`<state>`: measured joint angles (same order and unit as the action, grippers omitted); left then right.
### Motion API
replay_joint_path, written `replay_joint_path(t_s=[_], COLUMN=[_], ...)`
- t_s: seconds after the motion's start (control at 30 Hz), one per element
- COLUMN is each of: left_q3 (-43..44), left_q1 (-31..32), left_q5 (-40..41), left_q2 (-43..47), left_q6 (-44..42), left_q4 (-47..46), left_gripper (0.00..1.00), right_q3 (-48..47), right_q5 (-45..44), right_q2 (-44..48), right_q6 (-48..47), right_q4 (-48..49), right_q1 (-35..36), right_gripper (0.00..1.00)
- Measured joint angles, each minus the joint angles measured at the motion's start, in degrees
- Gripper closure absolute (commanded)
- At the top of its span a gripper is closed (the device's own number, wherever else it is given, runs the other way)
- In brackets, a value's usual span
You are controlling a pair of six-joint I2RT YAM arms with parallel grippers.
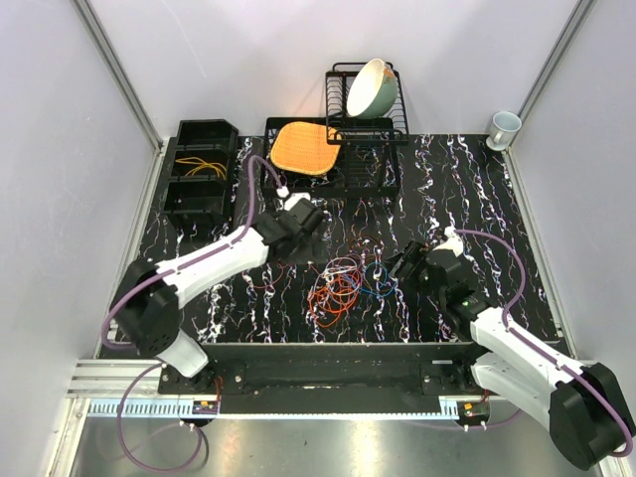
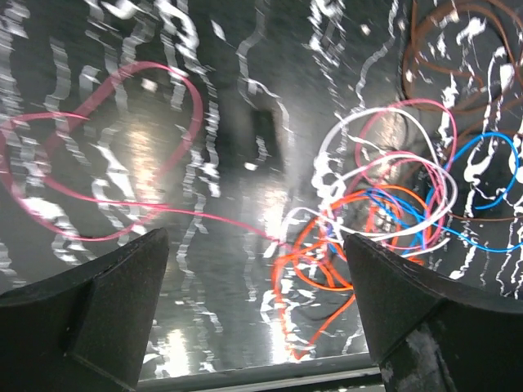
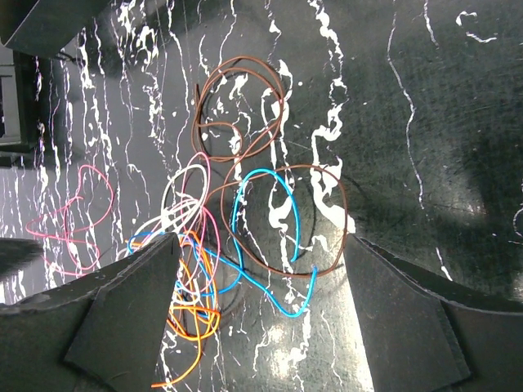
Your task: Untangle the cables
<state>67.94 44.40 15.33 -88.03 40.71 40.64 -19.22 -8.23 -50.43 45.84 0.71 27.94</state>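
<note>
My left gripper lowers and closes on the pink wire's part beside the orange wires next, as it runs alone from its loop into the tangle.
The cables [image 1: 340, 282] lie in a loose tangle on the black marbled table, between my two grippers. My left gripper [image 1: 304, 225] is open and empty, hovering up and left of the tangle. In the left wrist view its gripper [image 2: 257, 286] is over a pink cable and orange [image 2: 327, 253] wires, with a pink loop [image 2: 106, 155] to the left and white and blue wires to the right. My right gripper [image 1: 407, 264] is open and empty just right of the tangle. In the right wrist view its gripper [image 3: 261, 286] frames a light-blue wire [image 3: 270, 229] and a brown loop [image 3: 245, 106]; orange wire [image 3: 192, 318] lies by the left finger.
Black bins [image 1: 199, 169] stand at the back left, one holding a yellow cable [image 1: 202, 165]. An orange mat [image 1: 303, 147] and a dish rack [image 1: 366, 124] with a bowl [image 1: 370, 87] stand at the back. A mug [image 1: 503, 127] stands at the back right corner.
</note>
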Motion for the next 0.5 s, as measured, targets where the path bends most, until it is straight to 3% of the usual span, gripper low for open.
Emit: replay_joint_path(t_s=[0.27,0.4,0.5], left_q3=[1.2,1.46,1.49], left_q1=[2.45,2.34,2.36], left_q5=[-0.33,-0.15,-0.11], left_q2=[-5.27,-5.42,-5.77], left_q6=[5.92,8.37,9.4], left_q4=[-0.83,-0.74,-0.7], left_gripper=[0.16,0.37,0.44], right_q3=[0.0,0.0,0.0], right_q5=[0.48,0.81,0.83], right_q2=[-0.46,-0.5,-0.55], right_q6=[-0.44,-0.61,-0.63], right_q4=[0.74,0.81,0.85], right_q1=[0.0,0.0,0.0], right_gripper=[0.13,0.13,0.13])
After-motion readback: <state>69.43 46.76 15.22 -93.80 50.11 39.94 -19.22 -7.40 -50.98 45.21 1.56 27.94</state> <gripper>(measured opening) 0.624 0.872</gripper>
